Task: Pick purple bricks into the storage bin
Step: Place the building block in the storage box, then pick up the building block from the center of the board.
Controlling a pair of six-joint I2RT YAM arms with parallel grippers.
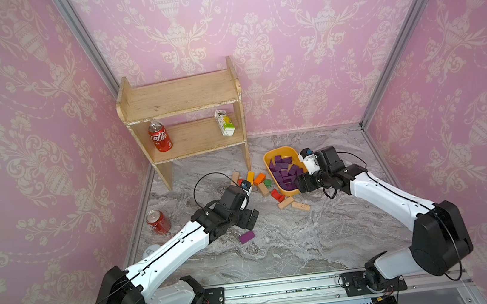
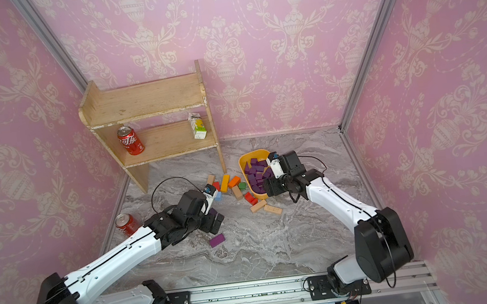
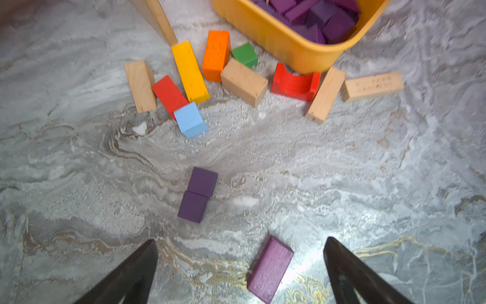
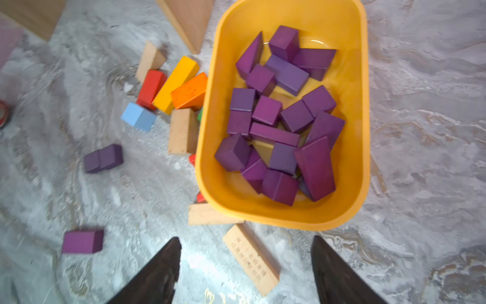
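My left gripper should move down until its open fingers are around the long sides of the flat purple brick (image 3: 270, 270) and then close, because the brick lies below, clear of other blocks.
The yellow-orange storage bin (image 1: 270, 156) (image 4: 289, 218) stands right of the shelf and holds several purple bricks (image 4: 278, 126) (image 1: 285, 170). On the marble in front lies one flat purple brick (image 1: 247, 237) (image 2: 217, 240) (image 3: 271, 268). Two purple cubes (image 3: 198, 194) (image 4: 103, 158) touch each other a little farther on. My left gripper (image 3: 240, 239) (image 1: 251, 217) hangs open high above the flat brick, which lies well below its fingers. At the bin's near end my right gripper (image 4: 246, 237) (image 1: 297, 184) is open with nothing in it.
Red, yellow, orange, green and light-blue blocks (image 1: 258, 179) and tan blocks (image 1: 300, 206) lie against the bin's left and near sides. A wooden shelf (image 1: 180, 103) at the back holds a cola can (image 1: 160, 136) and a carton (image 1: 225, 122). Another can (image 1: 158, 221) stands by the left wall.
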